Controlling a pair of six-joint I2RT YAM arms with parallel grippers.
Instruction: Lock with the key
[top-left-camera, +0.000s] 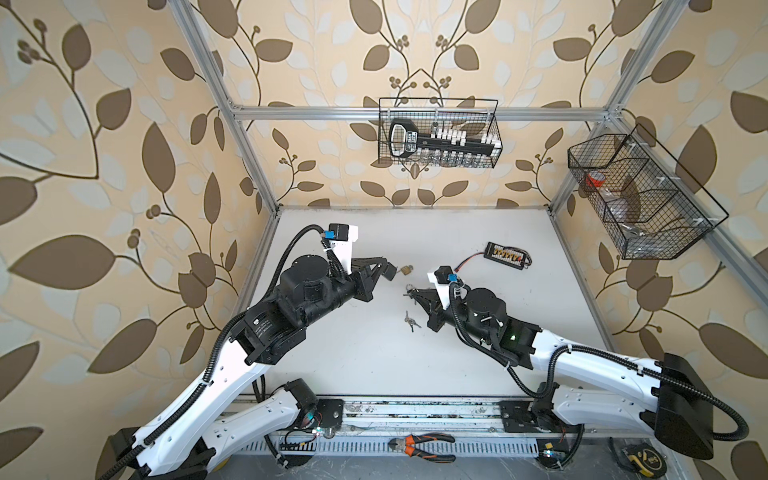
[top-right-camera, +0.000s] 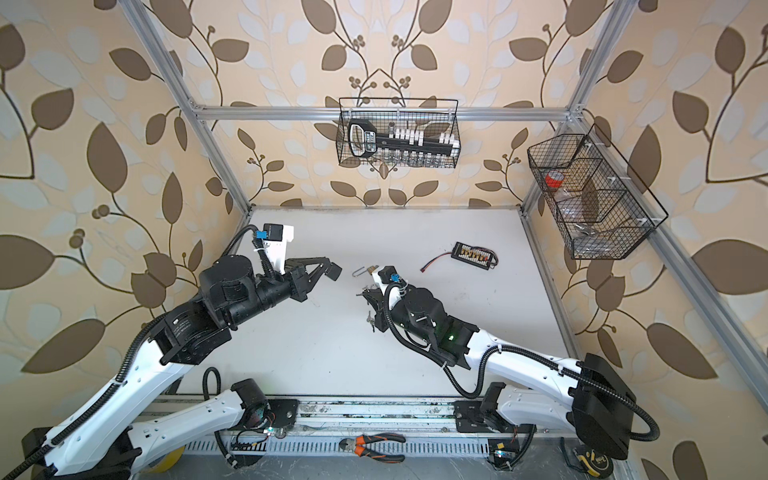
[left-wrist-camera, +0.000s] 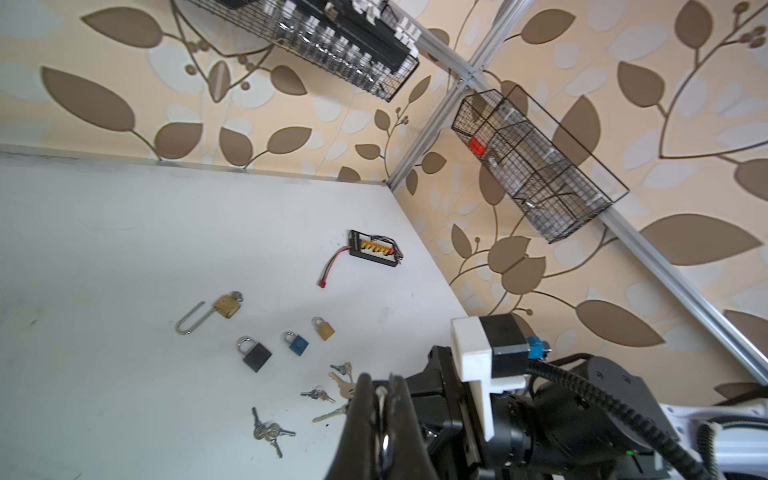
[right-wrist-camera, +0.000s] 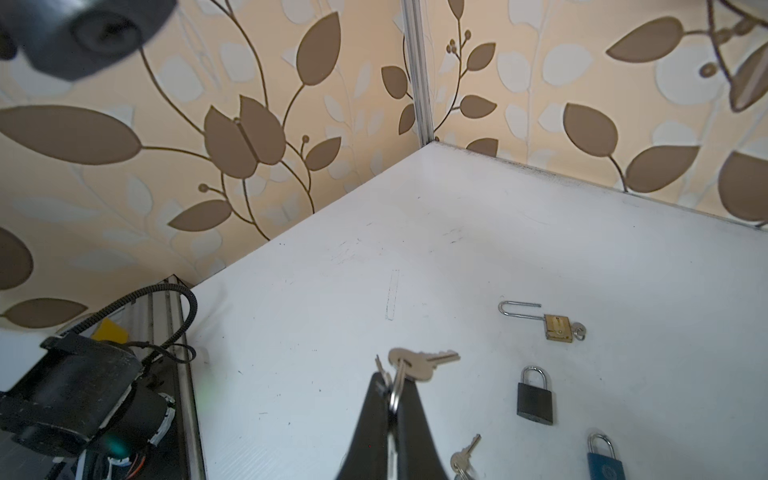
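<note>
The right gripper lowers to the bare tabletop below it beside the nearest loose key bunch next and frees the ring there, clear of the padlocks.
My right gripper (right-wrist-camera: 392, 382) is shut on the ring of a key bunch (right-wrist-camera: 419, 363), which is lifted off the white table (top-left-camera: 353, 353); one key sticks out sideways past the fingertips. In both top views this gripper (top-left-camera: 409, 292) is near the table's middle. My left gripper (left-wrist-camera: 380, 384) is shut on nothing and hovers just left of a brass long-shackle padlock (top-left-camera: 405, 270) that lies open with a key in its body (right-wrist-camera: 578, 331). A black padlock (right-wrist-camera: 535, 401), a blue padlock (left-wrist-camera: 298, 344) and a small brass padlock (left-wrist-camera: 324, 330) lie shut nearby.
Other key bunches (left-wrist-camera: 268, 432) (left-wrist-camera: 318, 394) lie on the table. A black charging board with wires (top-left-camera: 508, 254) sits at the back right. Wire baskets (top-left-camera: 438, 133) (top-left-camera: 640, 195) hang on the walls. Pliers (top-left-camera: 422, 446) and a tape measure (top-left-camera: 642, 459) lie past the front rail.
</note>
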